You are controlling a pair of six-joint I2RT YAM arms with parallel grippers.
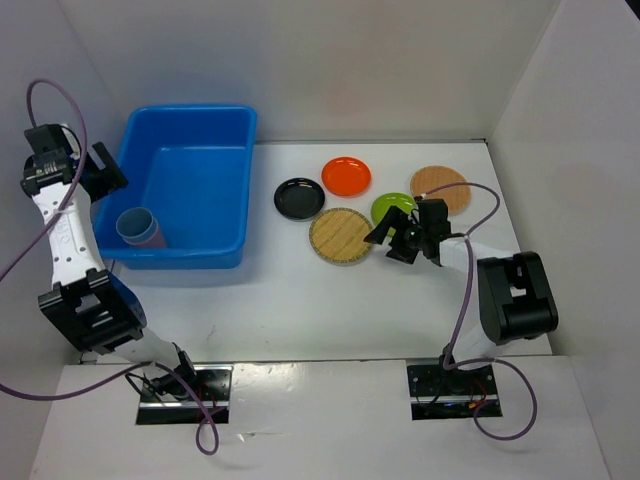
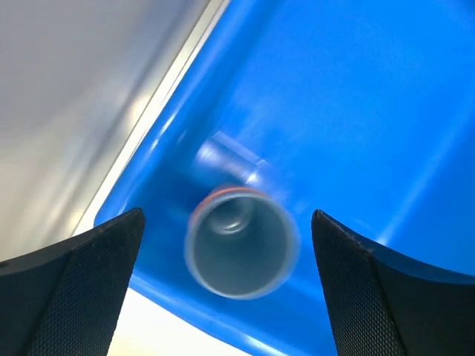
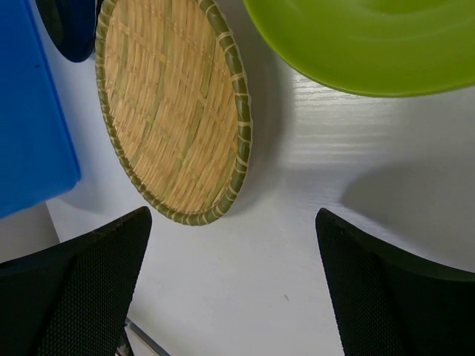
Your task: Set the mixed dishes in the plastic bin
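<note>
Next, the right gripper eases down and across onto the woven plate's rim facing it, as that rim lies below and to its left in the top view.
The blue plastic bin [image 1: 190, 185] stands at the far left. Inside it, at the near left corner, a blue cup [image 1: 140, 228] stands upright, with a pink edge showing behind its rim. In the left wrist view this cup [image 2: 241, 248] is blurred and free on the bin floor [image 2: 356, 111]. My left gripper [image 1: 110, 172] hangs open above the cup, holding nothing. Black [image 1: 299, 198], orange [image 1: 346, 176], lime green [image 1: 390, 207] and two tan woven plates [image 1: 341, 235] [image 1: 440, 188] lie on the table. My right gripper [image 1: 390, 243] is open and empty, low between the woven plate [image 3: 171, 111] and the green plate [image 3: 371, 44].
White walls close in the table on the left, back and right. In the right wrist view the bin's blue side [image 3: 30, 111] and the black plate's edge [image 3: 70, 30] show beyond the woven plate. My right arm's cable loops over the far woven plate.
</note>
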